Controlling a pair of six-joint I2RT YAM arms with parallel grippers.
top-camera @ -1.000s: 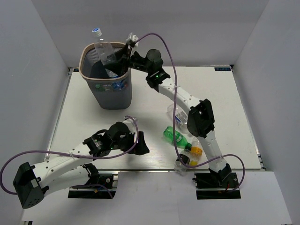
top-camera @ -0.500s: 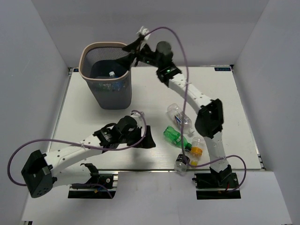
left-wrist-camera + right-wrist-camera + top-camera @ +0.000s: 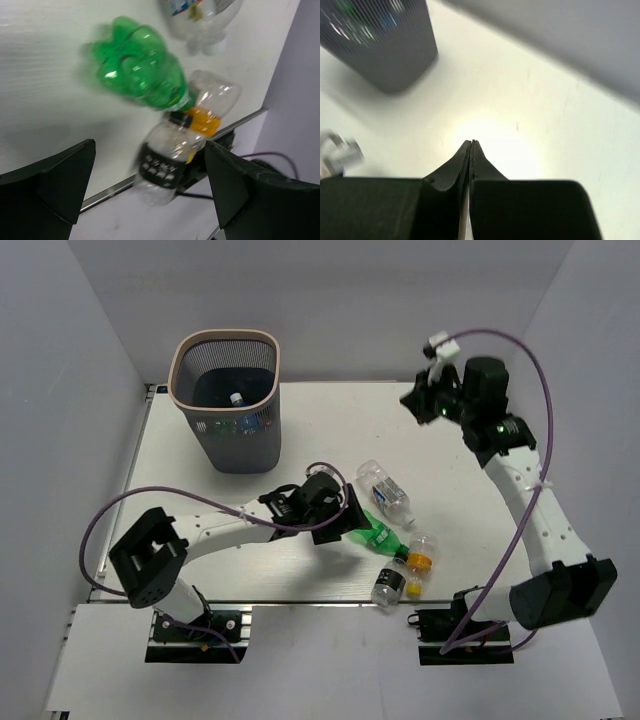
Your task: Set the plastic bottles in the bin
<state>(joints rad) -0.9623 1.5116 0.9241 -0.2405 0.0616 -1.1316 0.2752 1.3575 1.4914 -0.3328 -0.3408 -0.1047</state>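
Note:
The green bottle's body (image 3: pixel 377 534) (image 3: pixel 156 79) is below my left gripper and to its right in the top view. I will move the open fingers down that way around it.
My left gripper (image 3: pixel 352 518) is stretched out low over the table, jaws wide open and holding nothing. A green bottle (image 3: pixel 376 533) lies just beyond its fingertips. In the left wrist view my left gripper (image 3: pixel 150 144) frames the green bottle (image 3: pixel 140 75), an orange-labelled bottle (image 3: pixel 207 112) and a black-labelled bottle (image 3: pixel 160 167) at the table's front edge. A clear bottle (image 3: pixel 385 492) lies behind them. My right gripper (image 3: pixel 412 403) hangs high over the back right, shut and empty; the right wrist view shows my right gripper (image 3: pixel 471 143) with its tips pressed together. The bin (image 3: pixel 203 430) stands back left with bottles inside.
The orange-labelled bottle (image 3: pixel 418 554) and the black-labelled bottle (image 3: pixel 388 583) lie close to the table's near edge, between the two arm bases. The bin (image 3: pixel 385 45) shows blurred at the top left of the right wrist view. Grey walls close in the table on three sides.
My right arm let a bottle drop into the bin, swung away to the back right and shut its jaws. My left arm reached rightward to the green bottle, staying open.

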